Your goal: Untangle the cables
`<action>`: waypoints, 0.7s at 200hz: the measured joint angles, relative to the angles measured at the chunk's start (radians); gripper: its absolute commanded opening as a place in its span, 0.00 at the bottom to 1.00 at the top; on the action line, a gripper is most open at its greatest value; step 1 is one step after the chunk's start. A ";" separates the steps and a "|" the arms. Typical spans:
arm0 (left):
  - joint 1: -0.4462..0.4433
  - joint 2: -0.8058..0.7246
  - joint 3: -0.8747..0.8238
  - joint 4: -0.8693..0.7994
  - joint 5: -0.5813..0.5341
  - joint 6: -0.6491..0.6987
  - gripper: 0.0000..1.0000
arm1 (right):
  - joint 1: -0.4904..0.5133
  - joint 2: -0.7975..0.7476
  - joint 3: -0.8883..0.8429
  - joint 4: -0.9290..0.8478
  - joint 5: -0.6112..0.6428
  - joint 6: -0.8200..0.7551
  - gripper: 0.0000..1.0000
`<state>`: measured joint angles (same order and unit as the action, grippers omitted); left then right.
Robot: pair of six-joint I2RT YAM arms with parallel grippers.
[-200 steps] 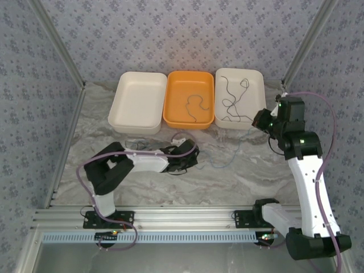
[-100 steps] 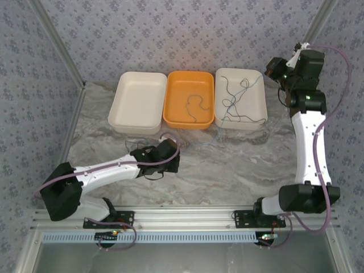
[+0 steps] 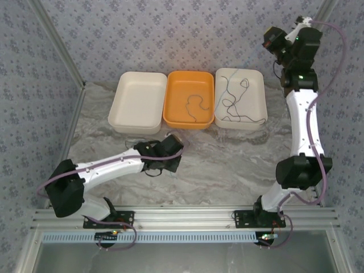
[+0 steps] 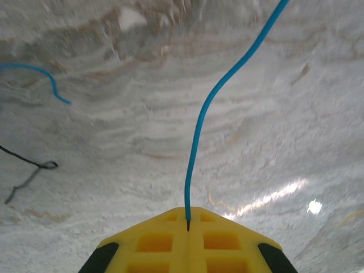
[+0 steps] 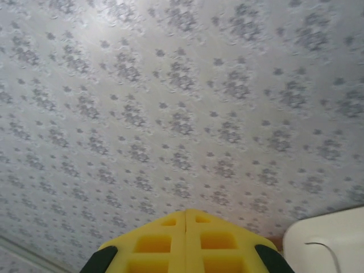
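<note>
My left gripper carries the thin blue cable outward over the orange tray (image 3: 189, 101) next and releases it inside, because a cable already lies in that tray.
My left gripper (image 4: 187, 219) is shut on a thin blue cable (image 4: 211, 102), which rises from the jaw tips toward the upper right. From above, this gripper (image 3: 173, 154) is low over the marble table, in front of the orange tray. A loose blue end (image 4: 35, 71) and a black cable (image 4: 27, 170) lie on the table to its left. My right gripper (image 3: 269, 38) is raised high against the back wall, jaws pressed together (image 5: 185, 215) with no cable showing between them. Black cables (image 3: 236, 102) lie in the right white tray and a blue cable (image 3: 196, 107) in the orange tray.
Three trays stand in a row at the back: a white one (image 3: 122, 114), an orange one (image 3: 170, 116) and a white one (image 3: 259, 122). The right arm stands tall beside the right tray. Patterned walls close in the table on three sides.
The right arm has swung up and back, from beside the right tray to high against the wall. The blue cable has left the table. The left arm stretched out low and shifted slightly left.
</note>
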<state>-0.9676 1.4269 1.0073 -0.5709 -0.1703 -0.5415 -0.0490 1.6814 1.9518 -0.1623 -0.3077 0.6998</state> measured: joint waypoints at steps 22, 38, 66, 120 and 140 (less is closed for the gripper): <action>0.080 0.000 0.101 0.017 0.031 0.007 0.00 | 0.077 0.090 0.041 0.062 -0.022 0.030 0.00; 0.148 0.011 0.194 0.050 0.062 0.014 0.00 | 0.124 0.217 0.157 0.090 -0.042 0.060 0.00; 0.253 0.088 0.319 0.138 0.114 0.021 0.00 | 0.159 0.440 0.379 0.116 -0.061 0.122 0.00; 0.359 0.357 0.454 0.241 0.159 0.021 0.00 | 0.197 0.783 0.691 0.116 -0.064 0.212 0.00; 0.380 0.463 0.511 0.268 0.159 0.017 0.00 | 0.211 0.846 0.697 0.125 -0.052 0.237 0.00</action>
<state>-0.5880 1.8896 1.5185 -0.3031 -0.0116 -0.5247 0.1619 2.5275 2.6484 -0.0376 -0.3599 0.9367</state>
